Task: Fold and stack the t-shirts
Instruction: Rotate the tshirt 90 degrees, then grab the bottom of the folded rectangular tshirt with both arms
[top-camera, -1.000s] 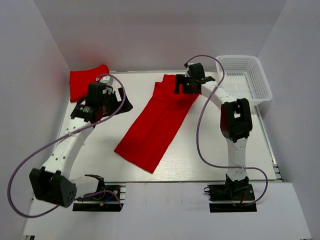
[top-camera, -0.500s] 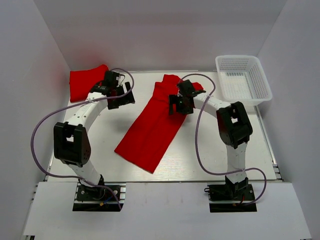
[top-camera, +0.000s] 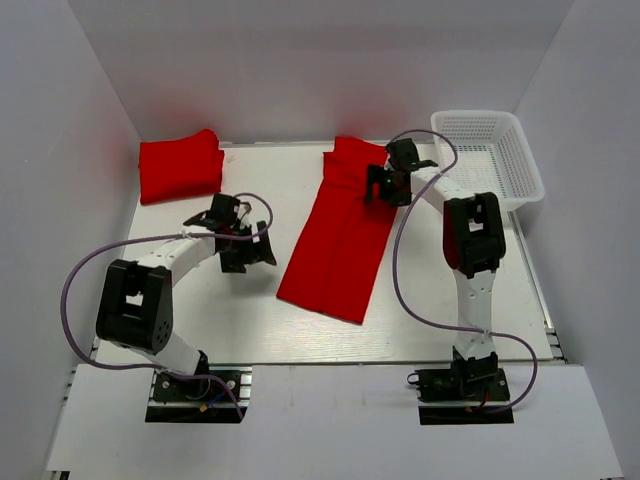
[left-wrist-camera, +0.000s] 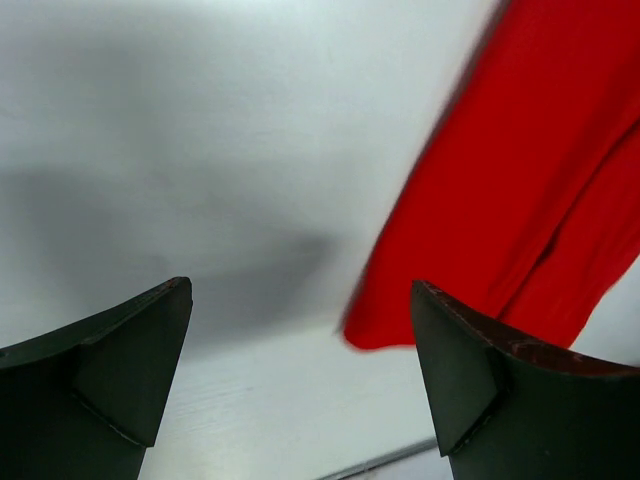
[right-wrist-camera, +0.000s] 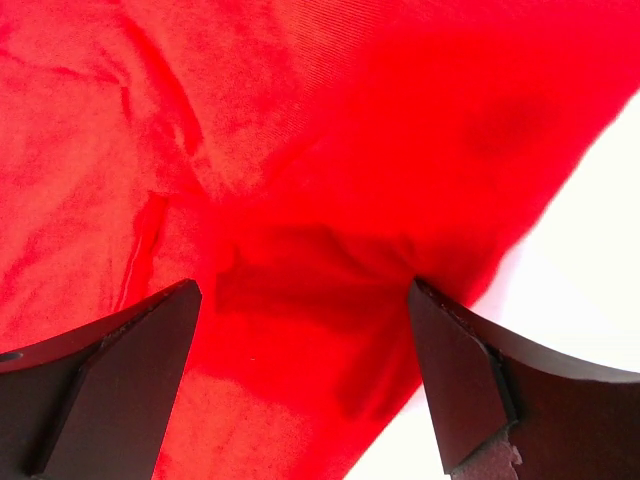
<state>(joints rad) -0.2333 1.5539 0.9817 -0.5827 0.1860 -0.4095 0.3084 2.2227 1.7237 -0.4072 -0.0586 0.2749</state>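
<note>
The left gripper's open fingers are above the bare table, so next the left gripper will move down, back and to the right in the top view, onto the middle t-shirt's closest near corner.
A red t-shirt (top-camera: 342, 234), folded into a long strip, lies in the middle of the table and runs from the far centre to the near centre. A second red t-shirt (top-camera: 180, 165) lies folded at the far left corner. My left gripper (top-camera: 250, 252) is open and empty over bare table, just left of the strip's near end; the wrist view shows the strip's corner (left-wrist-camera: 520, 200) ahead on the right. My right gripper (top-camera: 385, 188) is open just above the strip's far right part; its wrist view is filled with red cloth (right-wrist-camera: 300, 200).
A white mesh basket (top-camera: 487, 155) stands at the far right corner, close to the right arm. White walls stand at the left, right and back of the table (top-camera: 230, 310). Purple cables loop from both arms.
The strip has swung from slanted to nearly straight, its near end now further right. My left gripper has come nearer and right, towards that end. My right gripper has moved back and right.
</note>
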